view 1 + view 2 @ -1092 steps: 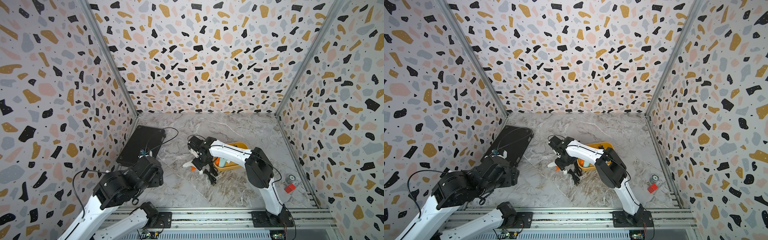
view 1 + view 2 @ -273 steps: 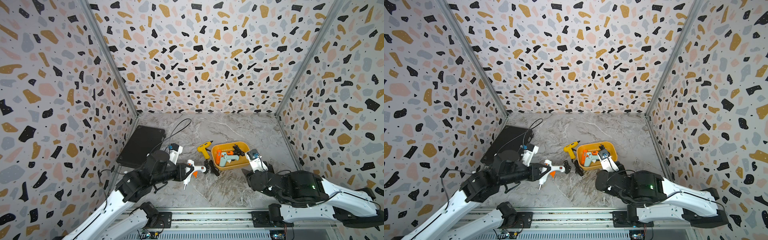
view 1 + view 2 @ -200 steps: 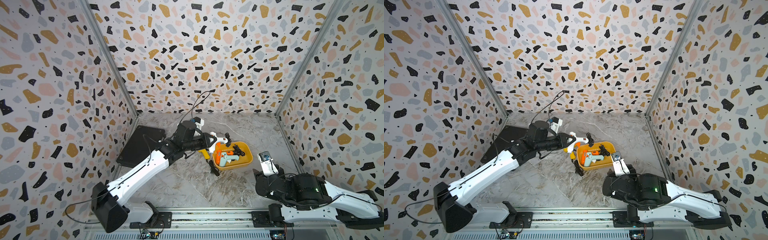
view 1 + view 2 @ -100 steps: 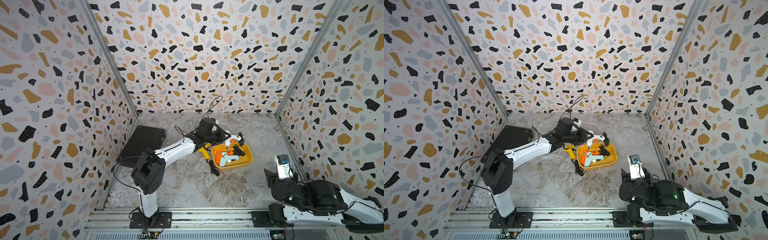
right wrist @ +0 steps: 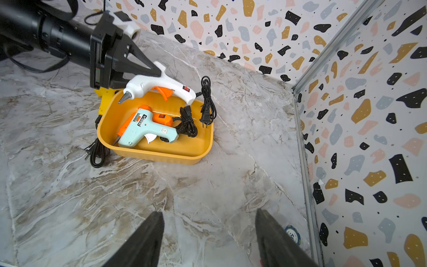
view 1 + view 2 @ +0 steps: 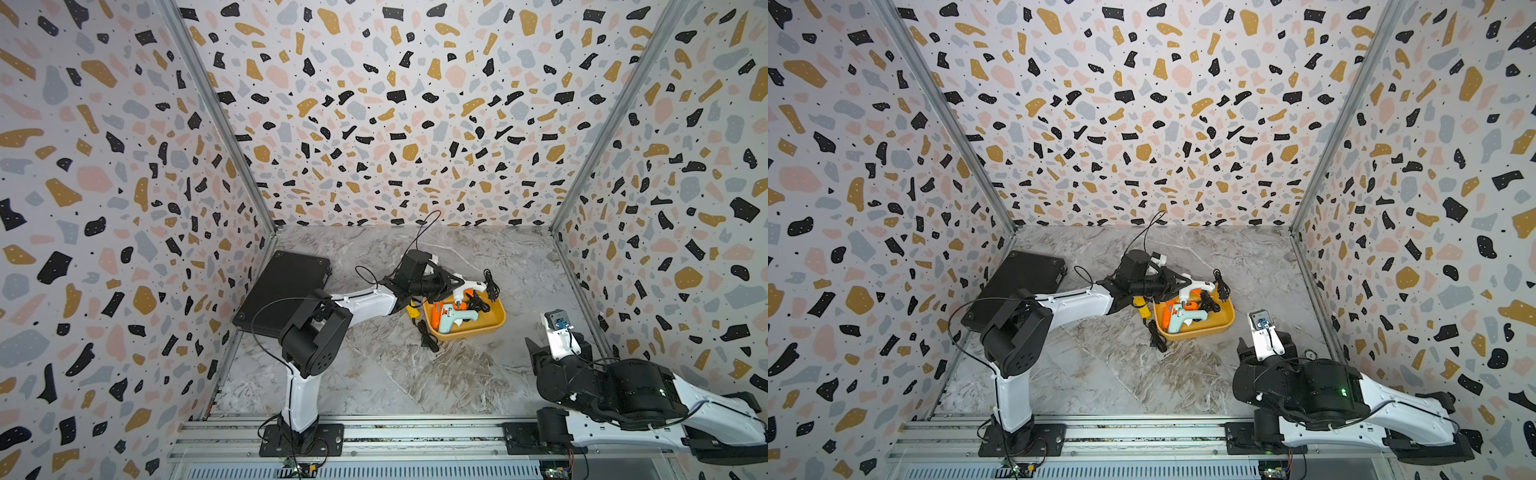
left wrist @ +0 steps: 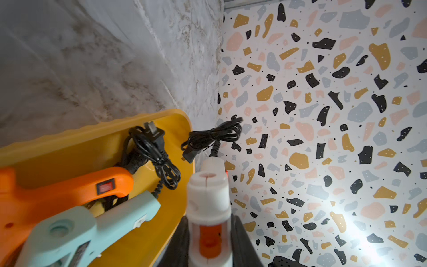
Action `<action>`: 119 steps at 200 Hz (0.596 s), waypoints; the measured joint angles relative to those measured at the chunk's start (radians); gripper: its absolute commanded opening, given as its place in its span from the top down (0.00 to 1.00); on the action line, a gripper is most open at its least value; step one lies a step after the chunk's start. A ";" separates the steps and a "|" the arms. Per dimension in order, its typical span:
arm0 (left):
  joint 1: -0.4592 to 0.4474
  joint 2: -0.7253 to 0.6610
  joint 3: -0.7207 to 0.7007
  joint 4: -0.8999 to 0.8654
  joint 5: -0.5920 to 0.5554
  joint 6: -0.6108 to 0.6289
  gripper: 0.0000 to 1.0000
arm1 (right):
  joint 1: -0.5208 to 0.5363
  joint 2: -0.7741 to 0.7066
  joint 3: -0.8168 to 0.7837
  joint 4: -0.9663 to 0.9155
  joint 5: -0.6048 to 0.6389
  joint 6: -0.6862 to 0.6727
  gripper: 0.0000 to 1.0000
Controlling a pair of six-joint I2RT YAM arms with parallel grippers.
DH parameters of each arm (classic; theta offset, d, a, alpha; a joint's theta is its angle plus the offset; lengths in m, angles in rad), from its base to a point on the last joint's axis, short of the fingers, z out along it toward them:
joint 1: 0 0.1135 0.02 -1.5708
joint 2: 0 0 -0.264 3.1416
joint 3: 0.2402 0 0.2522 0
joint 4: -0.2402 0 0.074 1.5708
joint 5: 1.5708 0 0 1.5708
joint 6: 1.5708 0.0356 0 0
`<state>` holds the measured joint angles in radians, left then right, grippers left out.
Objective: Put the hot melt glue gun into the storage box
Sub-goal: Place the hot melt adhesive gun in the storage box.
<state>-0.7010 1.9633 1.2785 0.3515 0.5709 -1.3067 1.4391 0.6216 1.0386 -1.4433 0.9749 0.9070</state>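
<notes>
My left gripper tilts down next and lowers the white gun onto the light-blue glue gun in the box (image 7: 120, 223), then releases it, as it hovers above the box's rim.
My left gripper (image 6: 451, 282) (image 5: 155, 73) is shut on a white hot melt glue gun (image 6: 466, 285) (image 5: 161, 86) with an orange trigger. It holds the gun level over the far rim of the mustard-yellow storage box (image 6: 469, 334) (image 5: 161, 155). The gun's nozzle points over the box, and its bundled black cord (image 5: 208, 101) hangs past the far rim. In the left wrist view the gun's body (image 7: 208, 203) sits between the gripper's (image 7: 209, 223) two dark fingers. My right gripper (image 5: 209, 219) stands open and holds nothing, raised at the front right.
A light-blue glue gun (image 5: 143, 131) and an orange one (image 5: 161, 119) lie in the box with their cords. A yellow glue gun (image 6: 412, 311) and a cord bundle (image 6: 428, 338) lie just outside its left side. A flat black case (image 6: 282, 291) lies by the left wall.
The left arm has carried the white glue gun from the table's left over to the box's far rim. The right arm has drawn back to the front right, its jaws still open.
</notes>
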 measured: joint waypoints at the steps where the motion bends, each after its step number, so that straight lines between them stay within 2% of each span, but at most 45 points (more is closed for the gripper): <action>1: 0.000 0.000 -0.001 0.000 0.000 0.000 1.00 | 0.000 -0.001 0.000 0.000 0.000 0.000 0.32; 62: 0.000 0.024 0.001 -0.090 0.019 0.084 1.00 | -0.001 -0.034 -0.004 -0.002 0.006 -0.029 0.30; 119: 0.002 0.081 0.100 -0.221 0.013 0.212 1.00 | -0.002 -0.027 -0.009 -0.002 0.006 -0.036 0.29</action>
<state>-0.6991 2.0445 1.3781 0.1303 0.5835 -1.0946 1.4376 0.5945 1.0294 -1.4456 0.9810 0.8707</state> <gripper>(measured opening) 0.245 0.708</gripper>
